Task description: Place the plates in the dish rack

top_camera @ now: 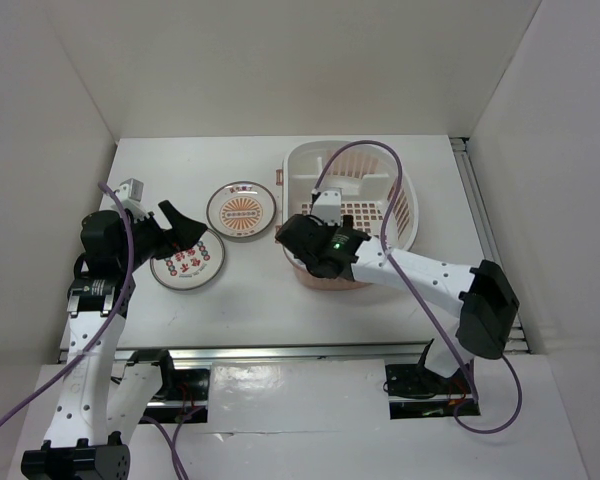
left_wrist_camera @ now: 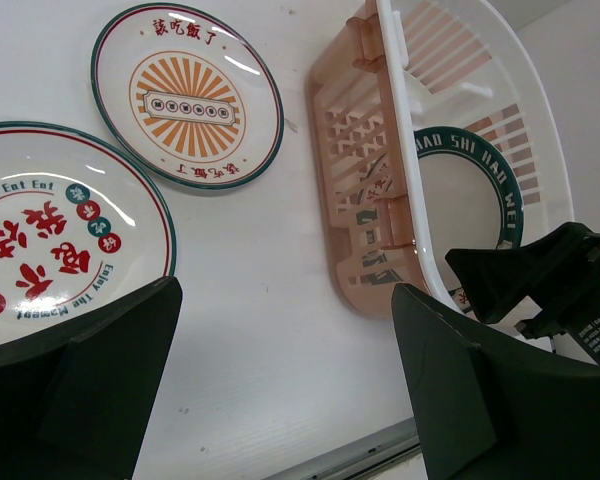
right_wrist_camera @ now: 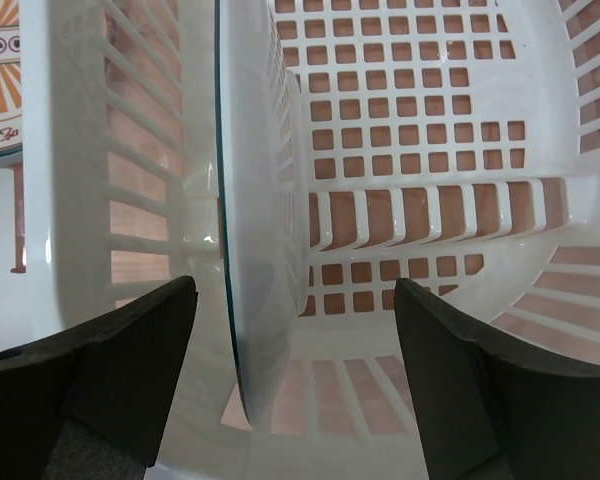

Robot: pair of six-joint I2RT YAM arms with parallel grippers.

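The red-character plate's near rim [top_camera: 170, 285] lies below and back of my left gripper, where bare table leaves room, so my left gripper will bring its fingers back and down to it next.
The dish rack [top_camera: 380, 205] stands at the back right of the table. The green-lettered plate [right_wrist_camera: 255, 220] stands on edge inside it against the left wall, and also shows in the left wrist view [left_wrist_camera: 477, 190]. My right gripper [right_wrist_camera: 295, 330] is open, with its fingers on either side of that plate and apart from it; it sits over the rack's near-left end [top_camera: 305, 235]. The orange sunburst plate [top_camera: 242, 211] and the red-character plate [top_camera: 190, 263] lie flat on the table left of the rack. My left gripper [top_camera: 185, 232] is open and empty above the red-character plate's far edge.
White walls enclose the table on three sides. A metal rail [top_camera: 280, 350] runs along the near edge. A purple cable [top_camera: 365, 150] arcs over the rack. Bare table [left_wrist_camera: 260, 300] lies between the plates and the rack.
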